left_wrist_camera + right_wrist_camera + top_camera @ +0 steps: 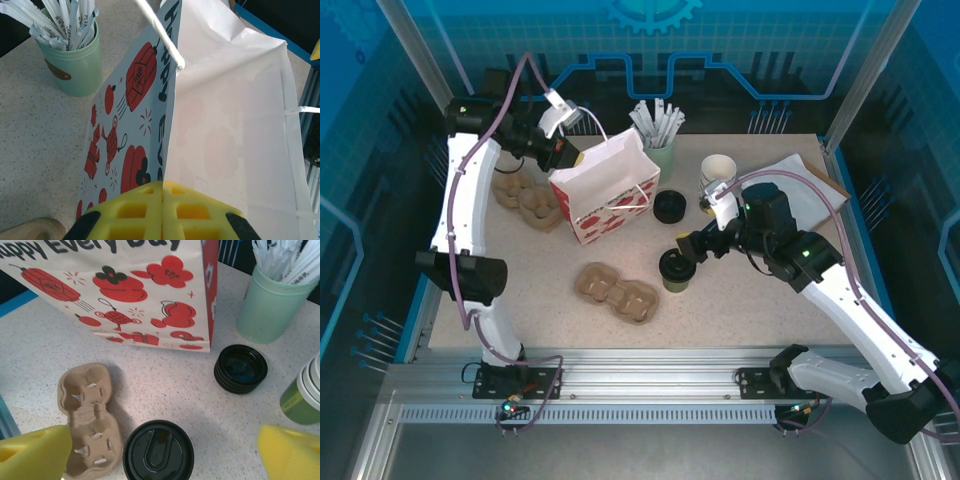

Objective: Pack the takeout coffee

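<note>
Next, the left gripper lowers the bag's top edge and releases it, since the bag is still held too high to let go of now.
The takeout coffee (675, 269), a small olive-green cup under a round black lid (158, 451), stands upright at mid-table. My right gripper (684, 246) hovers just behind and above it, open; in the right wrist view the lid lies between the wide-spread yellow fingers (35, 456) and neither touches it. The white paper bag (605, 186) with red prints stands open at the back left. My left gripper (163, 200) is shut on the bag's top edge (170, 125), holding the mouth open near the string handle.
A stack of black lids (669, 207) and a stack of lidless green-and-white cups (717, 175) stand behind the coffee. A mint cup of stirrers (660, 150) is beside the bag. Brown pulp carriers lie at front centre (618, 292) and far left (525, 197).
</note>
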Tool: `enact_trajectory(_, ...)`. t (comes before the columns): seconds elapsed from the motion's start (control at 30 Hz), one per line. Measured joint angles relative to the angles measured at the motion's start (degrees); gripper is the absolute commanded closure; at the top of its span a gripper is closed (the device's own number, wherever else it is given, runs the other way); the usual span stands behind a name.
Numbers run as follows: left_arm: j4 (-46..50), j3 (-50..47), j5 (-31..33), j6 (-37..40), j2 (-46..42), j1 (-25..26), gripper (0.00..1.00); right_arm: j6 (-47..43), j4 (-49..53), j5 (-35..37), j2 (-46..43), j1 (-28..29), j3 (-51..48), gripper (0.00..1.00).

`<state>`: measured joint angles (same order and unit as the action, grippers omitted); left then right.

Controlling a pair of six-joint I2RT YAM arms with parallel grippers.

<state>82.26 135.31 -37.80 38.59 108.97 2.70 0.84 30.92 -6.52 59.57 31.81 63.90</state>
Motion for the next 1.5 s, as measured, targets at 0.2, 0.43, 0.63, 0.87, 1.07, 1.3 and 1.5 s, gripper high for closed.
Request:
enact_trajectory(0.2,2.89,2.23,0.11,1.51,3.23,0.5,0.94,-0.07,-5.77,-2.99,0.0,0.0,-0.22,0.03)
enact_trajectory(0.43,4.17,3.39,1.18,2.56,5.62,0.68,0.94,-0.09,-12.46,-5.62,0.63,0.0,-0.28,0.04)
enact_trajectory(0.63,4.5,5.49,1.77,3.91,6.88,0.96,0.94,0.0,-13.53,-5.99,2.56,0.0,-0.28,0.04)
enact_trajectory(0.87,4.5,6.86,1.99,4.79,8.55,1.11,0.94,0.24,-13.51,-5.77,2.89,0.0,-0.28,0.04)
enact_trajectory(1.07,4.5,6.86,1.99,4.94,9.6,1.62,0.94,0.68,-13.44,-5.31,3.58,0.0,-0.28,0.04)
enact_trajectory(1.3,4.5,6.86,2.01,4.92,12.37,3.13,0.9,0.87,-13.42,-4.42,3.82,0.0,-0.28,0.04)
enact_trajectory(1.5,4.42,6.86,3.52,4.76,13.35,3.26,0.8,0.9,-13.42,-4.02,3.82,0.0,-0.28,0.04)
